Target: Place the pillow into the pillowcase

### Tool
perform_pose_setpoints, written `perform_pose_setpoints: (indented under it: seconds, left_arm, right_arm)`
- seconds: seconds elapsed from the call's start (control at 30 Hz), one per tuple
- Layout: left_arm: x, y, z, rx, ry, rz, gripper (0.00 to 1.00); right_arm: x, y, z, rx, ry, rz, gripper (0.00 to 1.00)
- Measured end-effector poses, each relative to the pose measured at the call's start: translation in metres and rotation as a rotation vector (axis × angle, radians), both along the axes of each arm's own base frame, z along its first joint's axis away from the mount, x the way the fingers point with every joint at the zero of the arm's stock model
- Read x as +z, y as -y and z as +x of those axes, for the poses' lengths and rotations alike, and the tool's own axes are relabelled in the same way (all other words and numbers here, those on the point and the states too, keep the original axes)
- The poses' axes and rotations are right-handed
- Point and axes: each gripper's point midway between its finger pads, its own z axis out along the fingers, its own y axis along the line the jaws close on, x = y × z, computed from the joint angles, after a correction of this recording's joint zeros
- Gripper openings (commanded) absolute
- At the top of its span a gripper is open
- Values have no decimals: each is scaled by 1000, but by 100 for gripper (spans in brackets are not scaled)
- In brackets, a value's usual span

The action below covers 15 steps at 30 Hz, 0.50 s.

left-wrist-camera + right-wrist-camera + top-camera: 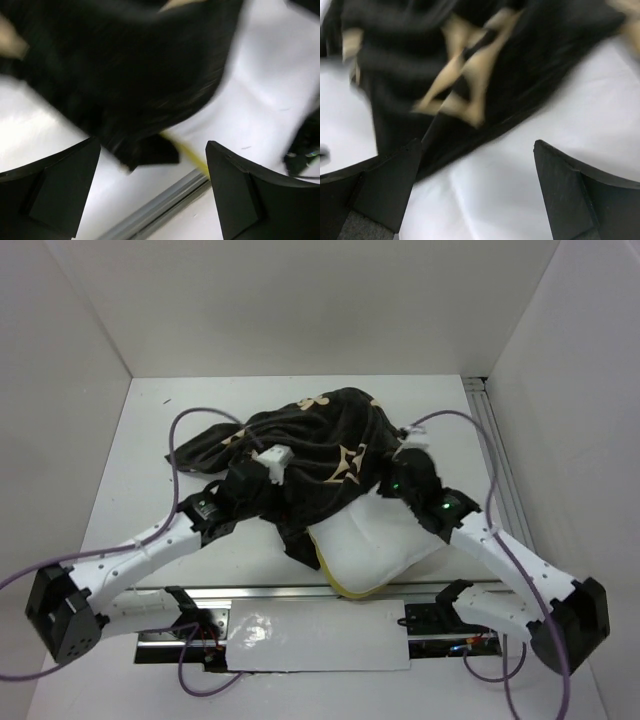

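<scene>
I will first move my left gripper down and back, so it can close on the pillowcase's near fold [149, 151] beside the yellow seam [187, 152], where the fold sticks out free of the pillow.
The dark pillowcase [310, 440] with tan motifs lies bunched in the middle of the table. The white pillow [380, 535] sticks out of its near right side, showing yellow piping. My left gripper [262, 468] hovers over the pillowcase's left part. In the left wrist view the left gripper [152, 175] is open and holds nothing, with the pillowcase [125, 75], the yellow seam [187, 152] and the pillow [260, 90] below it. My right gripper [405, 478] is above the pillowcase's right edge. In the right wrist view it [477, 190] is open over pillowcase [470, 65] and pillow [520, 165].
An aluminium rail [300, 592] and a white sheet [310, 635] run along the near edge between the arm bases. Purple cables [185, 430] loop beside both arms. White walls enclose the table, and a slotted rail [495, 450] runs down the right side.
</scene>
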Motion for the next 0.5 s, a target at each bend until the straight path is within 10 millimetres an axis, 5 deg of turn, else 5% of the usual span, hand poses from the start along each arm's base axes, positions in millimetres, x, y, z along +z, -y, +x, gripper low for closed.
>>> perform_pose_setpoints:
  seconds: [0.1,0.2,0.33,0.5]
  left_arm:
    - [-47,-40,-17,134,-107,42,100]
    - [-81,-59,-40,195,-184,58,100]
    - [-106,-72,-53,235,-237,56,100]
    - [-123,-74,-51,243,-274,23,100]
  right_arm:
    - [-34,-64,-43,258,-63,-149,100]
    - [-65,-104,-91,452,-97,-332,100]
    - [-91,-120,-128,559,-96,-530,100]
    - [-94,-114,-131,536,-111,-580,100]
